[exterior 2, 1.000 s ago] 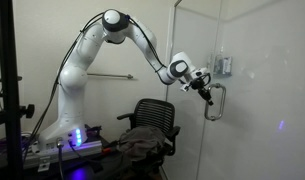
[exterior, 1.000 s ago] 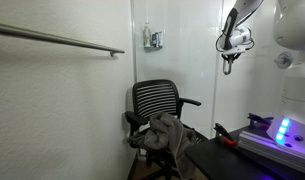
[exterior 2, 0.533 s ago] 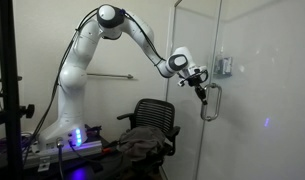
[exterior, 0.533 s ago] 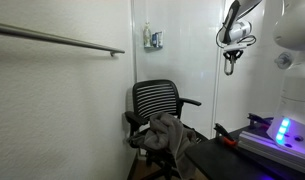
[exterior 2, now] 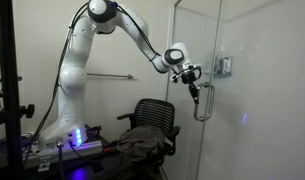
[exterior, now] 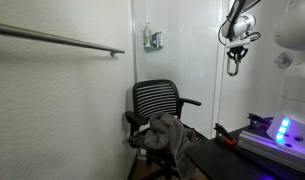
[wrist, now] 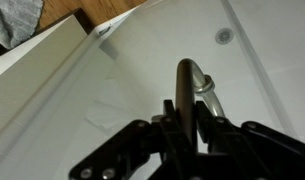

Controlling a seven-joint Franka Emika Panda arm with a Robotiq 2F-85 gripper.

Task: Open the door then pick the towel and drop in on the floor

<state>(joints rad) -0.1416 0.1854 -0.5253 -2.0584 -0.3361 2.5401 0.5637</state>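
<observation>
The upper part of the handle is between my gripper's fingers. My gripper will pull back toward the robot base, swing the glass door and let go of the handle.
The glass door has a metal loop handle. My gripper is shut on the upper part of that handle; in the wrist view the handle bar runs straight between my closed fingers. The gripper also shows in an exterior view at the door's edge. A grey towel is draped over the seat of a black office chair; it also shows in the other exterior view. A corner of it appears in the wrist view.
A metal grab bar runs along the wall. A small shelf holding bottles hangs on the back wall. The robot base with a lit blue panel and a dark table stand beside the chair. A black pole stands nearby.
My arm has pulled back, drawing the handle and door edge with it; the door has swung further open. The towel and chair have not moved.
</observation>
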